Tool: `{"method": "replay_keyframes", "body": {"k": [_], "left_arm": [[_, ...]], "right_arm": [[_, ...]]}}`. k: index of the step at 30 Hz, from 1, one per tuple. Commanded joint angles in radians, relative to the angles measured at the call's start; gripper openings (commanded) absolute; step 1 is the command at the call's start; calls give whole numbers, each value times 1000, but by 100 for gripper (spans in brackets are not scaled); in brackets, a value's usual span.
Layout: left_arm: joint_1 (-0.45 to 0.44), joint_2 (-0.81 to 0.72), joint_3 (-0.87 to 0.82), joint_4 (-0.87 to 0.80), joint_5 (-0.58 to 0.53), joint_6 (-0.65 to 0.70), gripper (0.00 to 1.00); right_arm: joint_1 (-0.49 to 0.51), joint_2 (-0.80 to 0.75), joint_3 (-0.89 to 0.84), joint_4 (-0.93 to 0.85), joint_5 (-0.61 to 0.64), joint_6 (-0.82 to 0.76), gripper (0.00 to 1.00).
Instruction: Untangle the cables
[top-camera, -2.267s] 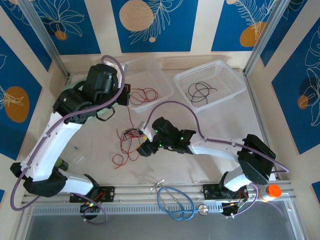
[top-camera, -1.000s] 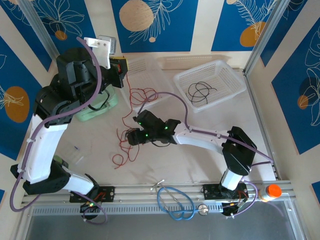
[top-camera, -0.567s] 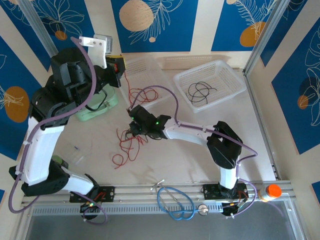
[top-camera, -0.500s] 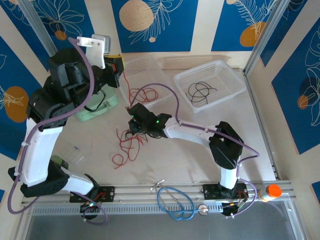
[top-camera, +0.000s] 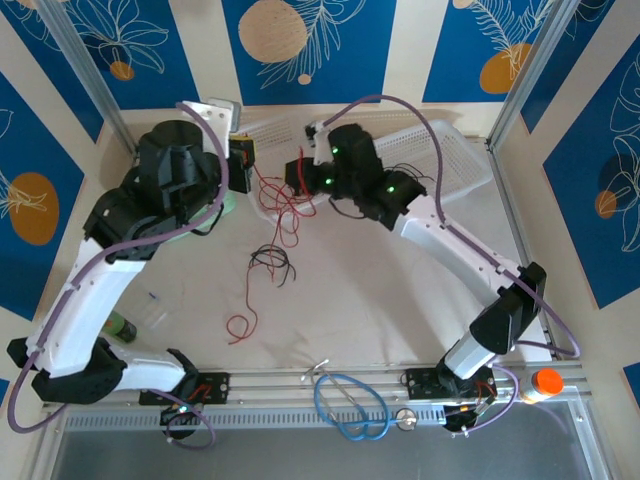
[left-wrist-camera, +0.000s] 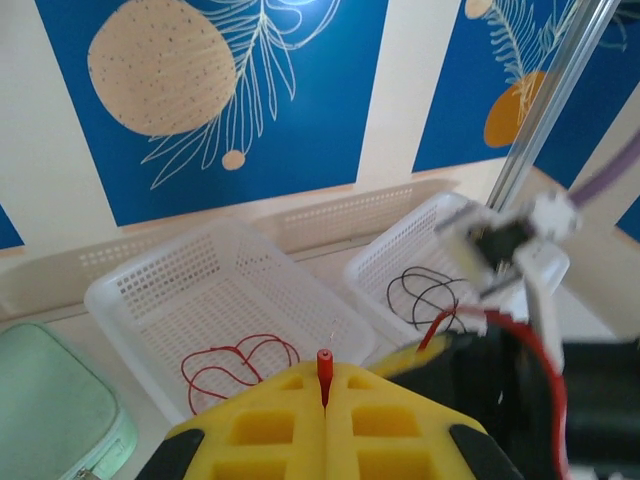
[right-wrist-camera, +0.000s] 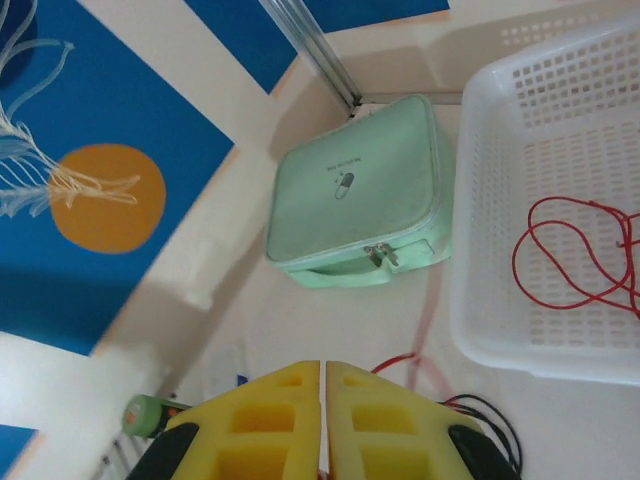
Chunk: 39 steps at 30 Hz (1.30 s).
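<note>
The left gripper will next move outward and down over the white basket holding red cable (top-camera: 276, 156) (left-wrist-camera: 238, 335) to release the red end of its cable, because cable of that colour is already in there.
My left gripper (top-camera: 243, 152) is raised at the back left, shut on the end of a red cable (left-wrist-camera: 323, 364) that pokes up between its yellow fingers. My right gripper (top-camera: 296, 178) hangs close beside it, also shut, and red cable loops (top-camera: 282, 200) dangle between the two grippers. In the right wrist view a red strand (right-wrist-camera: 402, 361) runs out from under the shut right gripper (right-wrist-camera: 322, 368). A small black cable curl (top-camera: 272, 263) lies on the table below, with a red cable tail (top-camera: 240, 320) nearer the front.
Two white baskets stand at the back: one (left-wrist-camera: 150, 290) holds a red cable (left-wrist-camera: 238, 358), the other (top-camera: 470, 160) a black cable (left-wrist-camera: 430, 295). A green pouch (right-wrist-camera: 355, 195) lies at the left. A blue stethoscope (top-camera: 350, 405) and an orange-capped bottle (top-camera: 545, 383) sit by the front rail.
The right gripper shut at the tangle on the table, then rose toward the back baskets, drawing red loops up. Black cable stayed on the table. The left gripper rose slightly.
</note>
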Motion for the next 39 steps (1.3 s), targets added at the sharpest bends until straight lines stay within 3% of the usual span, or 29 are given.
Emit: {"method": "replay_keyframes", "body": {"k": [1,5,13,18,23,27,32,39], "left_arm": [[-7,-15,-16,89,-37,36,0],[-8,-5,-17,100,-37,47,0],[-8,-1,-55,100,8,32,0],[-7,-16,-175,134,50,-10,0],[-6,41,-229,154,54,-38,0],[-7,129,-224,188,53,-51,0],[3,255,-148,235,-96,16,0],[71,462,-13,251,-188,58,3]], "right_arm": [[-55,44,-47,92,-328,212,0],[-31,7,-125,129,-368,251,0],[-15,-241,-443,19,-81,179,0],[-44,-325,-678,56,8,235,0],[-70,-354,-790,122,-76,297,0],[-86,-403,-746,6,-152,215,0],[-131,-457,-670,-169,-258,94,0],[-184,-482,-707,-59,-369,163,0]]}}
